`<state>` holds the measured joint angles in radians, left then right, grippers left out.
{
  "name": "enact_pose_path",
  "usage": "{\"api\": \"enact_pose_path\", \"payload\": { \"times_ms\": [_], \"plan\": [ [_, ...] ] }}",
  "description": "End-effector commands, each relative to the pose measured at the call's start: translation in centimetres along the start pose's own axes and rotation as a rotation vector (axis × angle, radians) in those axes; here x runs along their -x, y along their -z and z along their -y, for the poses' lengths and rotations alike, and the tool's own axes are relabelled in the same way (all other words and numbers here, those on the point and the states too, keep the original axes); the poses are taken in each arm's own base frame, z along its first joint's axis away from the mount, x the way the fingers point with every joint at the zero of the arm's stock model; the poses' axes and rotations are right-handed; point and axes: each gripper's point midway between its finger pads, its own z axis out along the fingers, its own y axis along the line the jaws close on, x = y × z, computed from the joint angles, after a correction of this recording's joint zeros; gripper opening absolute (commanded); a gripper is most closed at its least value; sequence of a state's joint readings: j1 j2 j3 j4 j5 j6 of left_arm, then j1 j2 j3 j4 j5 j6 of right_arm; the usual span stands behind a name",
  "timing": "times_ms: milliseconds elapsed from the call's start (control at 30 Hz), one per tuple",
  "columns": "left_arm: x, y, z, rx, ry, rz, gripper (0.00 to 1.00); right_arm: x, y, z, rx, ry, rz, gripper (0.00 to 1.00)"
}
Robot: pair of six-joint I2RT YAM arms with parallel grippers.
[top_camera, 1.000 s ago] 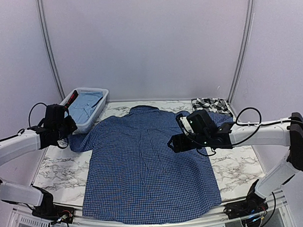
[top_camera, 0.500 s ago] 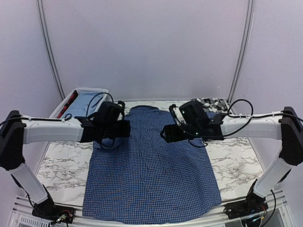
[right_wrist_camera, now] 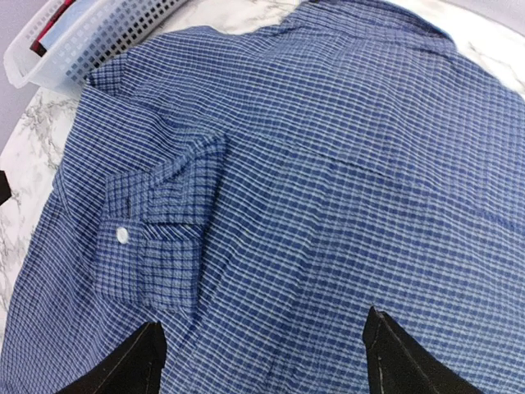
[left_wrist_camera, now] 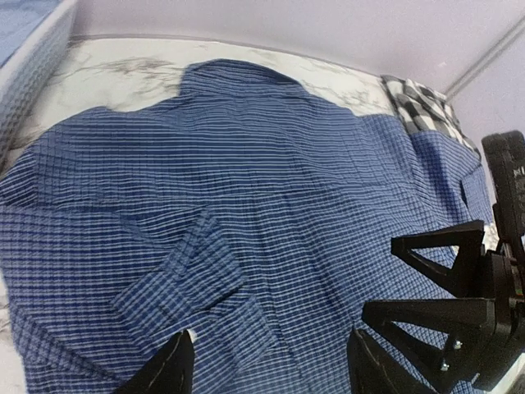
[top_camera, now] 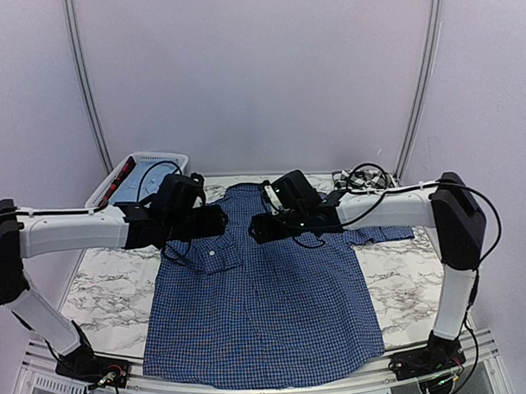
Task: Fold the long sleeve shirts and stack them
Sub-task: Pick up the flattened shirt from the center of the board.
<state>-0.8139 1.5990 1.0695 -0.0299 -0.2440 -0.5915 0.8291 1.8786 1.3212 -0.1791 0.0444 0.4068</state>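
Note:
The right gripper lowers toward the cuff [top_camera: 215, 252] onto the folded sleeve's inner edge next, since that edge lies exposed on the shirt's body.
The dark blue checked long sleeve shirt [top_camera: 267, 309] lies spread flat on the marble table, collar at the back. Its left sleeve is folded inward, the cuff [top_camera: 215, 252] resting on the shirt's body; the cuff [right_wrist_camera: 156, 222] shows a white button. My left gripper [top_camera: 215, 221] hovers open just above the cuff [left_wrist_camera: 189, 279], nothing between its fingers [left_wrist_camera: 164, 371]. Beside it over the shirt's upper middle my right gripper [top_camera: 258, 226] stands open and empty, its fingertips [right_wrist_camera: 392, 355] wide apart above the cloth. The black-and-white plaid shirt [top_camera: 363, 180] lies crumpled at the back right.
A white slatted basket [top_camera: 137, 171] holding light blue cloth stands at the back left corner. The shirt's right sleeve [top_camera: 387, 231] sticks out to the right. The two grippers are close together. Grey walls enclose the table.
My left gripper swung in from the left with the sleeve, laid it on the shirt's body and opened. My right gripper moved left and back to the upper middle of the shirt.

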Motion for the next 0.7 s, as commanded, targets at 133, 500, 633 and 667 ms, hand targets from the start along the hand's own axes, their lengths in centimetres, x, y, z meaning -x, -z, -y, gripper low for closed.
{"api": "enact_pose_path", "payload": {
  "times_ms": [133,500,633,667],
  "plan": [
    [-2.9,3.7,-9.4,0.16,0.177,-0.065,0.64,0.6,-6.2,-4.1,0.048,0.098,-0.022,0.66],
    [-7.9,7.1,-14.0,0.214,0.253,-0.138,0.64,-0.2,-10.8,-5.2,0.091,0.098,-0.074,0.55],
    [-9.0,8.0,-14.5,0.212,0.269,-0.15,0.64,-0.7,-11.9,-5.6,0.111,0.086,-0.086,0.51],
    [-9.2,8.2,-14.6,0.215,0.267,-0.155,0.64,-0.9,-12.2,-5.6,0.112,0.084,-0.095,0.49]
  ]
}}
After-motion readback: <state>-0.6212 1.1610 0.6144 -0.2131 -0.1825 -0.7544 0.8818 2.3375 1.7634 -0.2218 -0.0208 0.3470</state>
